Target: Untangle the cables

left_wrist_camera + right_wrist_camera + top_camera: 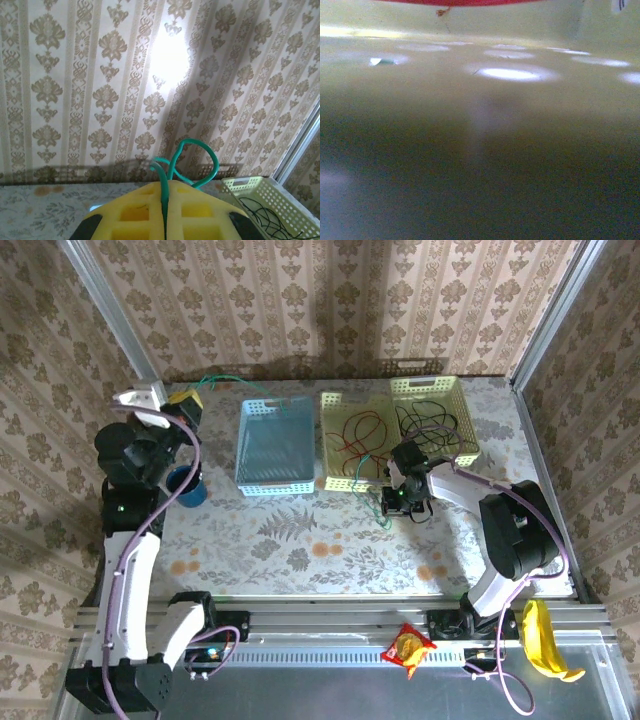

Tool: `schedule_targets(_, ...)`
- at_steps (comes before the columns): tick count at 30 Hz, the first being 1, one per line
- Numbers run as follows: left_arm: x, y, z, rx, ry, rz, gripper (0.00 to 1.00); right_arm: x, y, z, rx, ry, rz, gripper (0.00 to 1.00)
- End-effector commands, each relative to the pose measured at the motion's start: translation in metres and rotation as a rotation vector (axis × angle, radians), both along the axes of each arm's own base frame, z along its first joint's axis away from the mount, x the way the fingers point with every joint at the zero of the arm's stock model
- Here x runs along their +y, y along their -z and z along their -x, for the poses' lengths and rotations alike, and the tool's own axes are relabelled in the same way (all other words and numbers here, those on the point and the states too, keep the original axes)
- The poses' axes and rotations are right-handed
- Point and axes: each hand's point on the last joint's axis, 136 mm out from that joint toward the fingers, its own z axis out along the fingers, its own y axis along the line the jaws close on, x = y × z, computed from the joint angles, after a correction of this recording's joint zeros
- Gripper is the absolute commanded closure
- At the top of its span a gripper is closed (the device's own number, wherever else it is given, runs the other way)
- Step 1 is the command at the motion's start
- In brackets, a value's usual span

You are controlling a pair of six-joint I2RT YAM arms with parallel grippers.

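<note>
My left gripper will next swing over the empty light blue basket below it, then tilt down to release the green cable inside.
My left gripper [167, 186] is raised at the far left of the table, its yellow pads [186, 400] shut on a green cable [200, 152] that loops up out of them. That cable [222, 378] trails right, toward the blue basket. Red and green cables [358, 435] lie in the left yellow-green basket [331, 445]. Black cables [430, 420] lie in the right one [470, 425]. My right gripper [399, 498] hangs low at the left basket's front wall [510, 75], by a green strand [384, 512]. Its fingers are hidden.
A light blue basket [274, 446] sits left of the yellow ones. A blue cup [188, 486] stands beside the left arm. A red snack packet [409, 648] and a banana [546, 642] lie on the front rail. Papered walls close in behind and on both sides.
</note>
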Motion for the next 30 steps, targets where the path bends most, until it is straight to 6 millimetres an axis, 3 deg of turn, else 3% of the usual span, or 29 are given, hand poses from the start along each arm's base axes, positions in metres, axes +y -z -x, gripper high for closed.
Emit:
schedule_targets(1,0.014,0.02,-0.02,0.055,-0.088,0.1,1.0,-0.019,0.029,0.046,0.209,0.02,0.082,1.0)
schedule_targets(5,0.024,0.057,-0.035,0.111,-0.207,0.164,1.0,-0.018,0.026,0.046,0.198,0.01,0.079,1.0)
schedule_targets(16,-0.015,0.153,-0.062,0.312,-0.404,0.121,1.0,0.004,0.004,0.042,0.108,-0.077,0.047,1.0)
schedule_targets(20,-0.029,0.177,-0.071,0.365,-0.451,0.106,1.0,0.007,0.0,0.043,0.096,-0.094,0.047,1.0)
schedule_targets(25,-0.027,0.208,-0.078,0.419,-0.533,0.161,1.0,0.012,-0.011,0.042,0.066,-0.108,0.029,1.0)
schedule_targets(28,-0.041,0.222,-0.078,0.446,-0.525,0.167,1.0,0.013,-0.017,0.041,0.056,-0.112,0.021,1.0)
schedule_targets(29,-0.042,0.225,-0.079,0.452,-0.522,0.165,0.98,0.014,-0.017,0.042,0.055,-0.113,0.018,1.0)
schedule_targets(30,-0.044,0.227,-0.08,0.455,-0.521,0.162,0.89,0.014,-0.019,0.042,0.051,-0.115,0.018,1.0)
